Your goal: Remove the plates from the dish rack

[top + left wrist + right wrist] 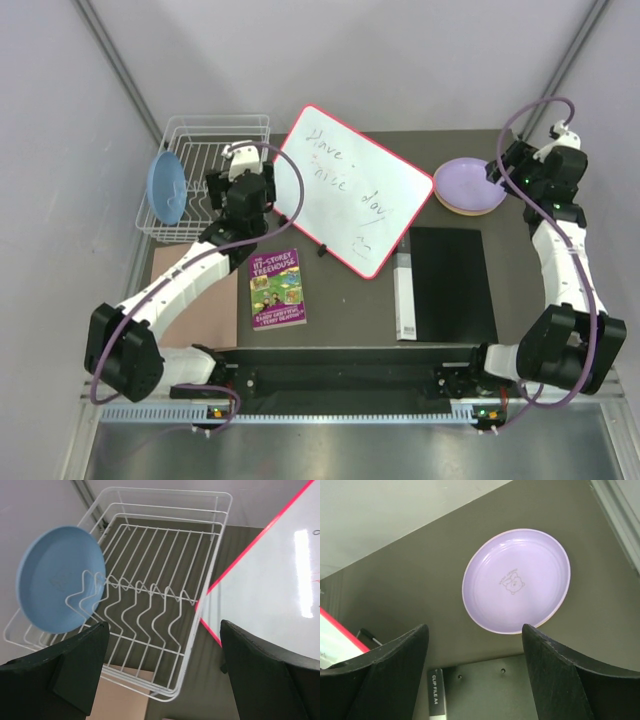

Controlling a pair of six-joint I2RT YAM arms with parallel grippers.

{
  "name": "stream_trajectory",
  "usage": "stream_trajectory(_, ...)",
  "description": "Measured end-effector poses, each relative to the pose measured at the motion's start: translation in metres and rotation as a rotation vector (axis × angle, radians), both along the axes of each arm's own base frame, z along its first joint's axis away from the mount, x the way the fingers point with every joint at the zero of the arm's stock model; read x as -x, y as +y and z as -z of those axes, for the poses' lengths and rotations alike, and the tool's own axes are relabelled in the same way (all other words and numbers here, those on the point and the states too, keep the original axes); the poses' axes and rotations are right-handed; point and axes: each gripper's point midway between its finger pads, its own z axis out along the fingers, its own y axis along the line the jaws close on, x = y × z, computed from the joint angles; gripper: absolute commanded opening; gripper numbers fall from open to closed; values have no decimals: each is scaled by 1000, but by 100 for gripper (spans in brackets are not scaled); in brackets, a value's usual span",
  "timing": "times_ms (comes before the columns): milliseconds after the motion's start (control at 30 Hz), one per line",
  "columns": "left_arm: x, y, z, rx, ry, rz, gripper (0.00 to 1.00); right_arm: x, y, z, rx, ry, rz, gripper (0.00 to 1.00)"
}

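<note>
My left gripper needs to move across and down to the rack's only plate next, because the blue plate's near rim is below the gripper and to its left in the top view.
The white wire dish rack stands at the back left. A blue plate stands upright in its left tines; it also shows in the left wrist view with the rack. My left gripper hovers over the rack's near right corner, open and empty. A lavender plate lies flat at the back right on a yellow-orange plate rim; the pink plate is hidden. My right gripper is open and empty, above and just near of the lavender plate.
A red-framed whiteboard leans just right of the rack and shows in the left wrist view. A black clip file lies near the plates and shows in the right wrist view. A book lies at centre left.
</note>
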Motion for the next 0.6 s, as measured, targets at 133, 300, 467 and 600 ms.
stream_trajectory(133, -1, 20, -3, -33, 6, -56, 97, 1, 5, -8, -2, -25, -23, 76)
stream_trajectory(300, -3, 53, -10, -48, 5, -127, 97, 1, 8, -16, -3, -50, -43, 76)
stream_trajectory(467, -2, 89, -12, -39, 9, -199, 97, 1, 13, -17, -10, -57, -66, 76)
stream_trajectory(600, -1, 106, -12, -29, 6, -231, 97, 1, 21, -20, -24, -69, -112, 77)
